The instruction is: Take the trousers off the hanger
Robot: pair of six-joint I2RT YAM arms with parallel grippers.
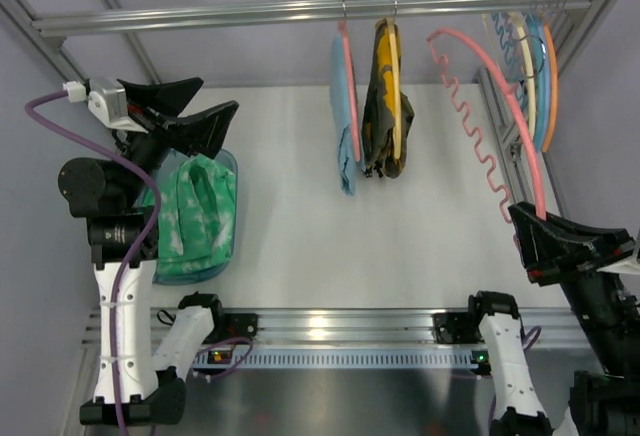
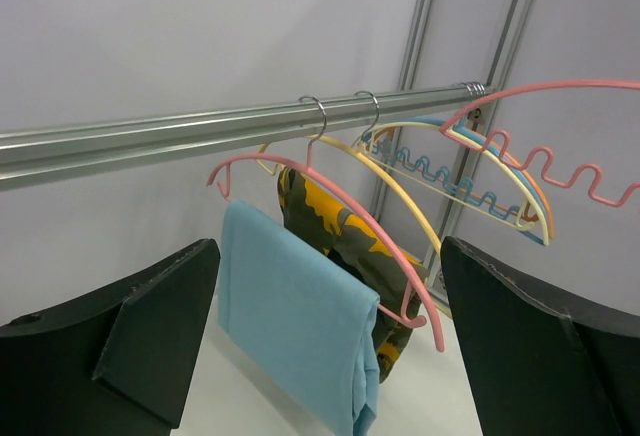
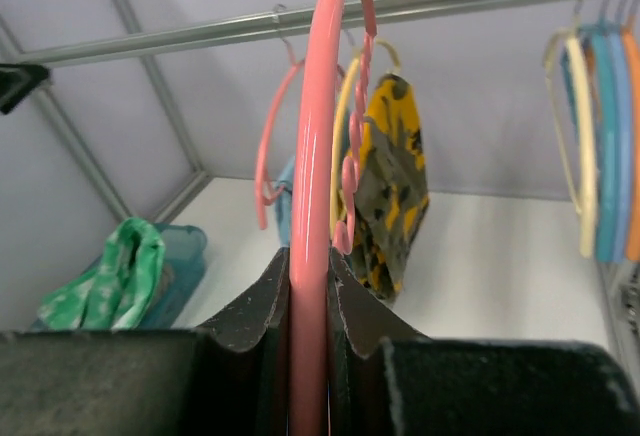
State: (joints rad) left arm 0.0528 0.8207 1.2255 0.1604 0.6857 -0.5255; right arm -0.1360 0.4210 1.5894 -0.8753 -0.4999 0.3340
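The salmon-pink hanger (image 1: pixel 536 188) is already bare. My right gripper will next move it outward, hang it on the bar beside the empty hangers and release it.
The green mottled trousers (image 1: pixel 200 211) lie bunched in a teal basket (image 1: pixel 226 162) at the left; they also show in the right wrist view (image 3: pixel 110 281). The salmon-pink hanger (image 1: pixel 536 188) with its wavy bar is bare and rises from my right gripper (image 1: pixel 535 231) towards the rail. That gripper (image 3: pixel 310 286) is shut on the hanger's arc (image 3: pixel 312 206). The hanger also shows at the right of the left wrist view (image 2: pixel 560 84). My left gripper (image 1: pixel 200 106) is open and empty above the basket's far end; in its own wrist view (image 2: pixel 330 346) it faces the rail.
A metal rail (image 1: pixel 300 8) crosses the back. On it hang a light blue garment (image 1: pixel 343 126) on a pink hanger and a yellow-and-black garment (image 1: pixel 385 106) on a cream one. Several empty hangers (image 1: pixel 530 56) hang at the rail's right end beside a frame post.
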